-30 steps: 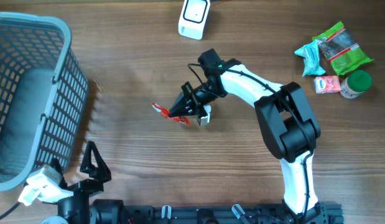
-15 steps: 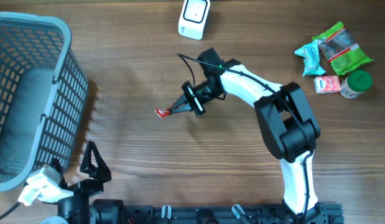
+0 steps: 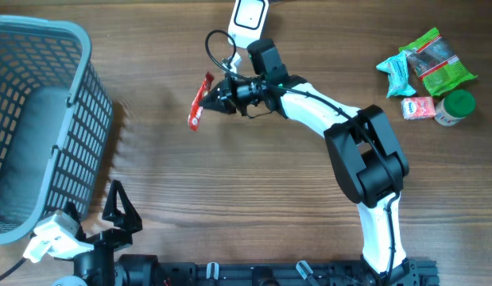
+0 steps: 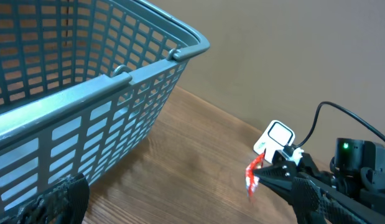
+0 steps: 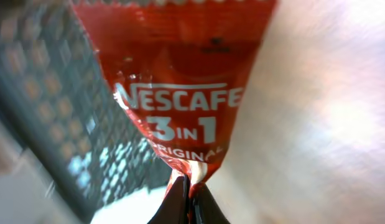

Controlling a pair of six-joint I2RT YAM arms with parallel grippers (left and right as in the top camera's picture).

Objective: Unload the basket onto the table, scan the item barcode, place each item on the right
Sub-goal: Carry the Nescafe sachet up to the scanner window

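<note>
The robot's right gripper will move outward to the scanner (image 3: 249, 17), then across, and release the sachet onto the pink packet (image 3: 419, 108), because that packet lies to the gripper's right in the overhead view.
The item is a red Nescafe 3 in 1 sachet (image 3: 199, 102), pinched at one end by my right gripper (image 3: 217, 96), which is shut on it. It hangs above the table, left of the white barcode scanner (image 3: 249, 17) at the back edge. The right wrist view shows the sachet (image 5: 180, 93) printed side up, its lower end between the closed fingertips (image 5: 180, 205). No barcode shows. From the left wrist view, the sachet (image 4: 252, 177) hangs just below the scanner (image 4: 277, 135). My left gripper (image 3: 118, 210) rests open at the front left, holding nothing.
A blue-grey mesh basket (image 3: 85, 119) fills the left side. At the far right lie green and teal snack packets (image 3: 427, 63), a pink packet (image 3: 418, 109) and a green-lidded jar (image 3: 455, 106). The right gripper's own black cable (image 3: 216, 44) loops beside it.
The right gripper has lifted the sachet from mid-table and carried it back and left, towards the scanner. The sachet has turned and now shows broadside. The left arm has not moved.
</note>
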